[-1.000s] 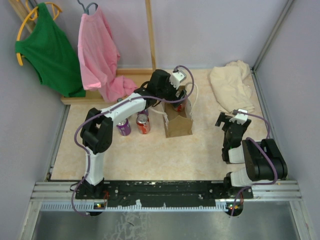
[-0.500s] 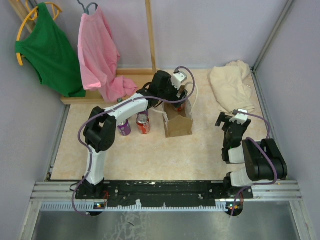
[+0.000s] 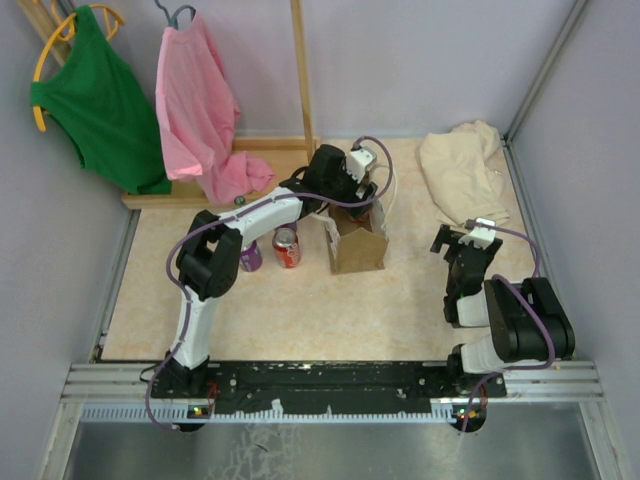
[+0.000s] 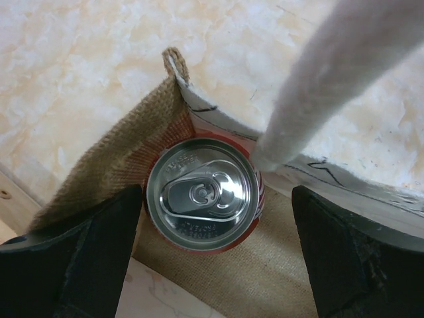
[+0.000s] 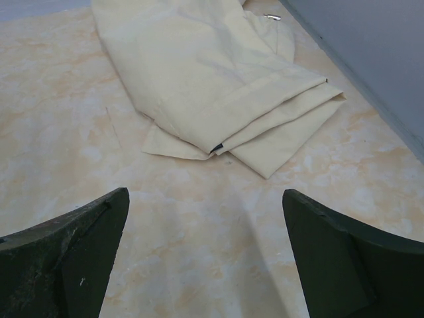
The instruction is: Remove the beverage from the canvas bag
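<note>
My left gripper is above the red can's silver top (image 4: 203, 194), which is already between its open fingers. Next it will go down into the bag and close around the can.
The canvas bag (image 3: 357, 250) stands upright at mid-table, tan with white rope handles (image 4: 331, 73). In the left wrist view its burlap wall (image 4: 112, 165) surrounds a red beverage can (image 4: 203, 193) standing upright inside, silver top up. My left gripper (image 3: 362, 205) hangs over the bag's far end, open, its jaws (image 4: 215, 265) wide apart on either side of the can and not touching it. In the top view the can is hidden under the gripper. My right gripper (image 3: 458, 240) is open and empty over bare table (image 5: 205, 258) at the right.
A red can (image 3: 287, 247) and a purple can (image 3: 249, 256) stand just left of the bag. A pale beige cloth heap (image 3: 462, 175) lies at the back right, also in the right wrist view (image 5: 212, 79). Pink (image 3: 200, 110) and green (image 3: 95, 100) shirts hang on a wooden rack at the back left.
My left arm has shifted a little to the right and down over the bag, and its gripper now covers the can in the top view. The right arm has not moved.
</note>
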`<state>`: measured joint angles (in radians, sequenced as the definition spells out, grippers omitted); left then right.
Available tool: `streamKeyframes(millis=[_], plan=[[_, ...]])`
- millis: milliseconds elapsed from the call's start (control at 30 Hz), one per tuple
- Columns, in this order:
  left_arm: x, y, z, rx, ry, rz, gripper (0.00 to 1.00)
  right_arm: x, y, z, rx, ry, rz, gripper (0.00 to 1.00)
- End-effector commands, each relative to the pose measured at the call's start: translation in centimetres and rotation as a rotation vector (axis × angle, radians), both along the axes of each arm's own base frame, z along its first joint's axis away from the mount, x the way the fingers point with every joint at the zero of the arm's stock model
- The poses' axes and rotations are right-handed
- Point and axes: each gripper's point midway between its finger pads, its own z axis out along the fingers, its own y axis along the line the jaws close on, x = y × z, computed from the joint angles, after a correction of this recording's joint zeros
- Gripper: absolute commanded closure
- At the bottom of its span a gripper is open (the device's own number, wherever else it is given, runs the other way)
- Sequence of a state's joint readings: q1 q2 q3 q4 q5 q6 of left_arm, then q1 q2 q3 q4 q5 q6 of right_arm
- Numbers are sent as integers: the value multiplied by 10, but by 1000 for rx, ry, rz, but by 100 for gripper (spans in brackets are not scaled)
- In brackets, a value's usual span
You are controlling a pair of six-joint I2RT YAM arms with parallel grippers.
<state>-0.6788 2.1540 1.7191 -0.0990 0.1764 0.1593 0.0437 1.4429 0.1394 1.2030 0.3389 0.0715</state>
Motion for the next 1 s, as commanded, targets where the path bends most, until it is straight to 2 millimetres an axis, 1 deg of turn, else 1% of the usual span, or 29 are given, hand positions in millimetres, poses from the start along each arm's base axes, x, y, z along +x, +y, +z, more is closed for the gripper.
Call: streamKeyframes(millis=[0,100,200,267,333,367,433,500,533,600,667,833,967], plan=[[3,0,-22,29,41,11,1,9,1,19,3,-67,-7,1],[3,1,-34,51,65,12,6,9,1,19,3,-67,-6,1],[0,4,-41,64,80,15,15,9,0,19,3,-67,-8,1],[-1,5,-42,67,84,17,30,9,0,19,4,-67,-6,1],[-1,6,-39,62,78,20,56,9,1,19,4,-67,-6,1],[-1,6,-36,57,73,22,66,9,1,19,3,-67,-6,1],[-1,5,-30,45,63,21,83,9,1,19,3,-66,-6,1],[0,4,-21,32,48,21,97,9,1,19,3,-67,-6,1],[0,3,-16,22,42,21,100,9,0,19,3,-66,-7,1],[1,1,-1,1,22,14,100,9,0,19,4,-67,-8,1],[0,-1,20,-25,-6,5,100,9,1,19,4,-66,-6,1],[-6,0,83,-93,-76,-11,100,9,1,19,3,-67,-6,1],[-15,0,131,-134,-106,-38,100,9,1,19,3,-67,-6,1]])
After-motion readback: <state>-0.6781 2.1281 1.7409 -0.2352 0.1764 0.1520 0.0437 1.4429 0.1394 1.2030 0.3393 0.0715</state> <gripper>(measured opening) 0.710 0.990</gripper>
